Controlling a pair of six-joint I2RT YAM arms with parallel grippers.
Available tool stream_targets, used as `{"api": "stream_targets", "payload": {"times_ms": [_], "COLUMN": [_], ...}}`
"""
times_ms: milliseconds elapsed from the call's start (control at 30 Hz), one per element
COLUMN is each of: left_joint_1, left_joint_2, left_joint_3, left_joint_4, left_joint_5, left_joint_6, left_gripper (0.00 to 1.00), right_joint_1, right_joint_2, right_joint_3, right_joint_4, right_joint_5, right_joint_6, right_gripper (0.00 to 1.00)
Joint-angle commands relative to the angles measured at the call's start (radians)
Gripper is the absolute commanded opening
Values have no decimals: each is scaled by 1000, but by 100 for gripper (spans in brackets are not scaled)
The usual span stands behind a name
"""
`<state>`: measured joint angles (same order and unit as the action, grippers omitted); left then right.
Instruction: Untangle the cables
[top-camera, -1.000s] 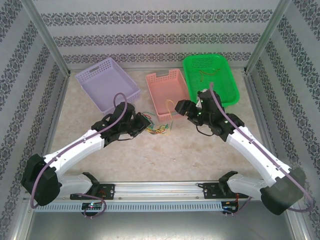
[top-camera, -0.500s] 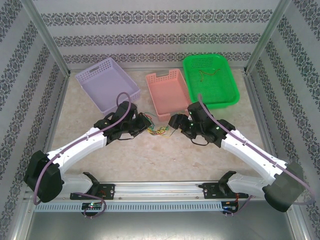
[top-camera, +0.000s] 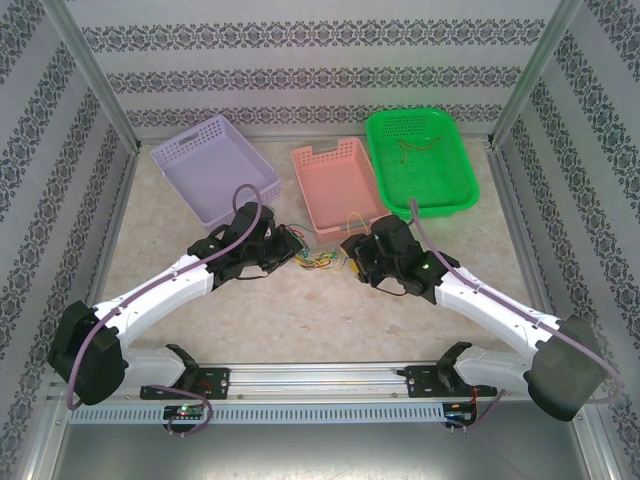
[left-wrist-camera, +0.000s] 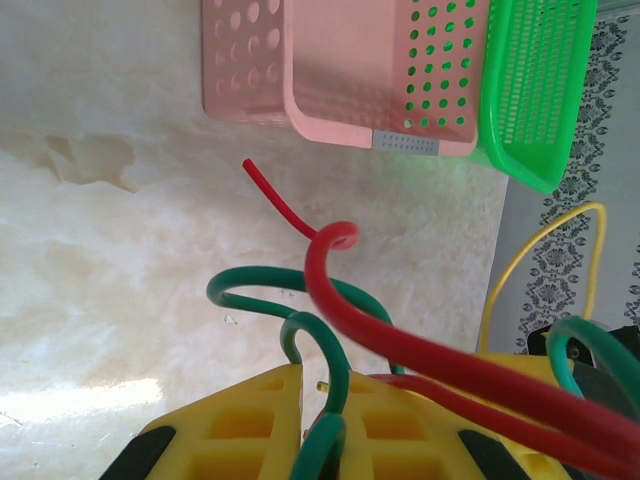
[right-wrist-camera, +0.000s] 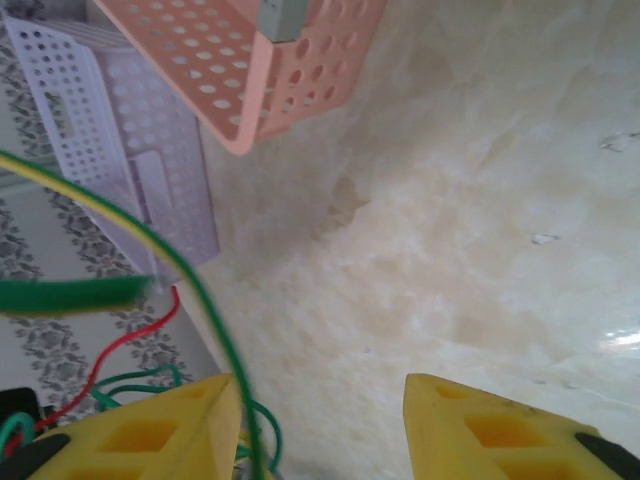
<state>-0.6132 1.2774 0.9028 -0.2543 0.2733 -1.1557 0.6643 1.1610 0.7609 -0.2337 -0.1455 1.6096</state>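
I will next move my left gripper back, away from the pink basket, and release the green cable over the table, because open marble lies behind it.
The cables hang as a small green, yellow and red tangle above the marble table between my two grippers. My left gripper is at the tangle's left side. In the left wrist view it is shut on a green cable, and a red cable and a yellow one run over its fingers. My right gripper is at the tangle's right end. In the right wrist view it stands open, with a green-and-yellow wire running past its left finger and bare table between the fingers.
A pink basket stands just behind the tangle. A lilac basket is at the back left. A green basket at the back right holds a loose thin wire. Patterned walls close in the table.
My right arm has swung left and down from the green basket to the tangle, and its jaws have narrowed. The left arm has stayed put, still gripping.
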Motion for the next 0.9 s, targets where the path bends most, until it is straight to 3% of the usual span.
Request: {"api": "stream_targets", "payload": {"times_ms": [0,67,167,267,467,733,867], "left_joint_1": [4,4,4,4,33,87,119], "left_joint_2": [-17,-16,-13,-27,-68,-109,-104], "left_joint_3": [-1,-7,-15,-11,3,-84,-110], "left_joint_4": [48,59,70,10,-291,-370,-395], "left_joint_5": [-3,-1,0,-40,-190,-241,-232], "left_joint_6": [-13,-21,-33,-26,-29,-104,-121], "left_gripper": [0,0,0,0,0,8,21], "right_joint_1": [17,17,22,3,-127,-155,-148], "right_joint_2": [40,69,90,43,-50,-32,-25], "right_joint_3": [-4,-5,4,20,109,157,159], "right_joint_4": [81,113,111,22,-303,-426,-427], "right_joint_5": [13,-42,-68,-8,79,87,95], "right_joint_6": [121,153,156,97,-165,-375,-408], "right_gripper": [39,30,0,0,0,0,0]}}
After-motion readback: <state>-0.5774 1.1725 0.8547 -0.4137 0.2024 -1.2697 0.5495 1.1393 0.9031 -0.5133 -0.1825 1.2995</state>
